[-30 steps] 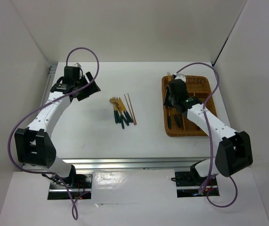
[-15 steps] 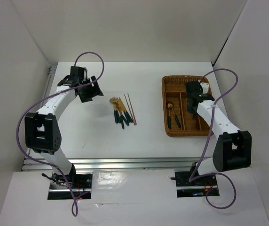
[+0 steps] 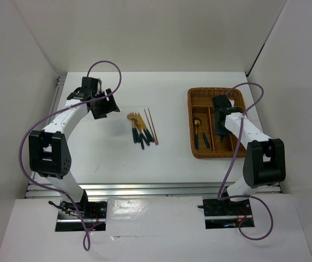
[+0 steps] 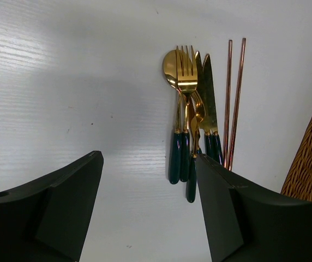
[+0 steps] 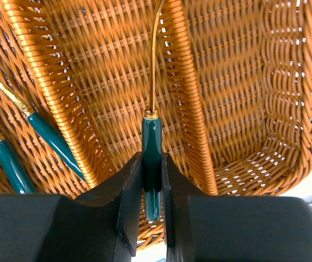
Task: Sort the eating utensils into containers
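My left gripper lowers toward the right in the top view onto the spoon's handle by the spoon's neck [image 3: 133, 126] [image 4: 177, 133] next, since the spoon lies below it there.
Several gold utensils with dark green handles [image 3: 141, 131] and two brown chopsticks [image 3: 152, 125] lie together mid-table. The left wrist view shows a spoon [image 4: 172, 66], a fork [image 4: 186, 73], knives [image 4: 208, 98] and the chopsticks [image 4: 233, 98]. My left gripper [image 3: 102, 107] [image 4: 149, 164] hangs open, left of and above the pile, holding nothing. My right gripper [image 3: 220, 117] [image 5: 152, 180] is shut on a green-handled utensil [image 5: 151, 139], its gold end seen edge-on, over the middle compartment of the wicker tray [image 3: 238, 98] [image 5: 186, 98].
Two green-handled utensils [image 3: 201, 136] [image 5: 49, 139] lie in the tray's left compartment. The tray's corner [image 4: 311, 158] shows at the right of the left wrist view. White walls close in the table on three sides.
My right gripper has carried its utensil from the tray's left side to the middle compartment. The left arm's elbow has shifted slightly right, and its gripper moved only slightly.
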Controlling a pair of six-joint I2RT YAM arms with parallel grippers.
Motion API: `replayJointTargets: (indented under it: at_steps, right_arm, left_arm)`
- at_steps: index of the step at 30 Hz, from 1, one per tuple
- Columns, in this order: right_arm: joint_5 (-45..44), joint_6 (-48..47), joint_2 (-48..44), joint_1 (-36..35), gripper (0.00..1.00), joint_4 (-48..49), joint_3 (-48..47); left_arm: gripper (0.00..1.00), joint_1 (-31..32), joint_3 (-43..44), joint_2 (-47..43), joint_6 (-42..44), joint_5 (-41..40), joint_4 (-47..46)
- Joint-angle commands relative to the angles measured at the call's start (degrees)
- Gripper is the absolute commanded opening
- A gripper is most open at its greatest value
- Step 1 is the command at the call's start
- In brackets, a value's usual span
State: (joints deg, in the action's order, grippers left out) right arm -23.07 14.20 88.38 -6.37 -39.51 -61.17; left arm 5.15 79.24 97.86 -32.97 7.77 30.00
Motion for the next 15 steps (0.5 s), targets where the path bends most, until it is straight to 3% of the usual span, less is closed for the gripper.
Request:
replayJointTargets:
  at_steps: [1, 4, 8, 10, 15]
  right_arm:
    - [1.01, -0.92, 0.48, -0.04, 0.18, 2.42, -0.62]
    - [1.01, -0.40, -0.04, -0.04, 0.36, 2.42, -0.62]
    - [2.50, -0.40, -2.59, -0.04, 0.45, 2.42, -2.55]
    - [6.60, -1.71, -5.31, -0.04, 0.56, 4.17, -3.17]
    - [12.95, -2.33, -11.72, -0.04, 0.59, 8.30, -3.87]
  left_arm:
    - [0.82, -0.23, 0.04, 0.31, 1.24, 0.75, -0.29]
    - [0.82, -0.23, 0.04, 0.31, 1.24, 1.37, -0.29]
    - [0.82, -0.23, -1.01, -0.21, 1.76, 1.90, -0.91]
    - [0.82, 0.38, -1.02, -0.22, 1.77, 1.90, -0.91]
    - [0.81, 5.82, -1.02, -0.22, 1.77, 0.05, -1.52]
